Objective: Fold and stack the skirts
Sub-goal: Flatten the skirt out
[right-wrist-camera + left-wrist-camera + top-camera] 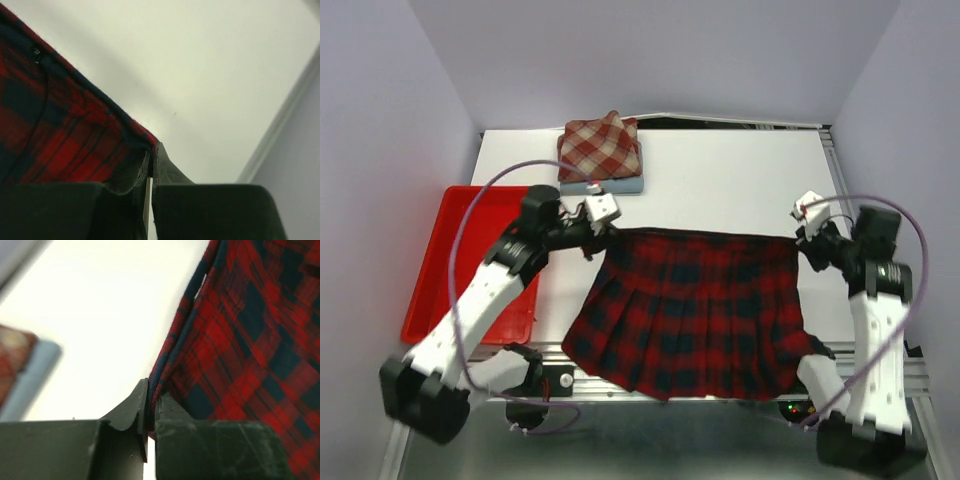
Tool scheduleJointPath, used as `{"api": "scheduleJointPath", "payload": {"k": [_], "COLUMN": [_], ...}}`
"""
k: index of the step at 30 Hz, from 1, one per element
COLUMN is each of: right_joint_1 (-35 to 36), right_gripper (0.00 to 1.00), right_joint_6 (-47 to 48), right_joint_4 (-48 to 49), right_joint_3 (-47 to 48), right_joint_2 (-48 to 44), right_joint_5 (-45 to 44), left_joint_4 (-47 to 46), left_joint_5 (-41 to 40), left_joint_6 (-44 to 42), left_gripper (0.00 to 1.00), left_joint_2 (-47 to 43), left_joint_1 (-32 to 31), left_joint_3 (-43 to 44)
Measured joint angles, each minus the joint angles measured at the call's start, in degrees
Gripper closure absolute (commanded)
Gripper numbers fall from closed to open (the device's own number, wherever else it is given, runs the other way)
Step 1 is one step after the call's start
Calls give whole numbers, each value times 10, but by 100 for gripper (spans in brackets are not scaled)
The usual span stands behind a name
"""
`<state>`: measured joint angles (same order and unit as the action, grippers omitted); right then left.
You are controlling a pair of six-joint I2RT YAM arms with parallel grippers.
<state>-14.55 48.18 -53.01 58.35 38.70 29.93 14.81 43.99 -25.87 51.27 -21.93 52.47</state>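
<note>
I will pull the skirt's waistband corner outward and down onto the white table with my right gripper, because the skirt's hem is still hanging over the table's near edge.
The red and navy plaid skirt (695, 310) is held up above the table, its waistband stretched between my grippers and its hem hanging over the near edge. My left gripper (610, 232) is shut on the waistband's left corner (165, 370). My right gripper (802, 238) is shut on the waistband's right corner (145, 137). The brick-red and cream check skirt (601, 145) lies folded on the folded light blue skirt (620, 186) at the back of the table, just beyond the left gripper; both show blurred in the left wrist view (20, 365).
A red plastic tray (440, 260) sits at the table's left, under the left arm. The white table (730, 180) ends at grey walls behind and at both sides. A metal rail (920, 375) runs along the near edge.
</note>
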Motion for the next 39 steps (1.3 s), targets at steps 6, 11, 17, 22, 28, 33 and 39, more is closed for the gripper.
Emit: {"api": "scheduleJointPath", "payload": {"k": [6,11,17,22,28,33,39], "right_joint_1": [-1,-1,-1,-5,-27,-30,-22], "right_gripper": [99,99,81,34,24,41,60], "right_joint_6": [-7,-25,-63,-98,-135,-135,-98], "right_joint_4": [38,87,148,175,179,176,123], "right_joint_3": [-7,82,201,292,356,354,349], "right_joint_2": [304,491,653,755,803,766,712], "right_joint_5": [-80,-116,-142,-196,-256,-242,-157], "left_joint_4": [-64,-90,-85,-40,-17,-6,14], "left_joint_5": [-113,-176,-236,-293,-341,-338,-298], "left_joint_6": [13,36,48,57,72,82,89], "left_gripper": [100,100,79,31,12,20,36], "left_joint_2": [289,470,647,773,770,657,486], "left_joint_1": [-68,-74,-77,-73,-49,-45,-75], "left_joint_3": [40,210,410,587,621,525,367]}}
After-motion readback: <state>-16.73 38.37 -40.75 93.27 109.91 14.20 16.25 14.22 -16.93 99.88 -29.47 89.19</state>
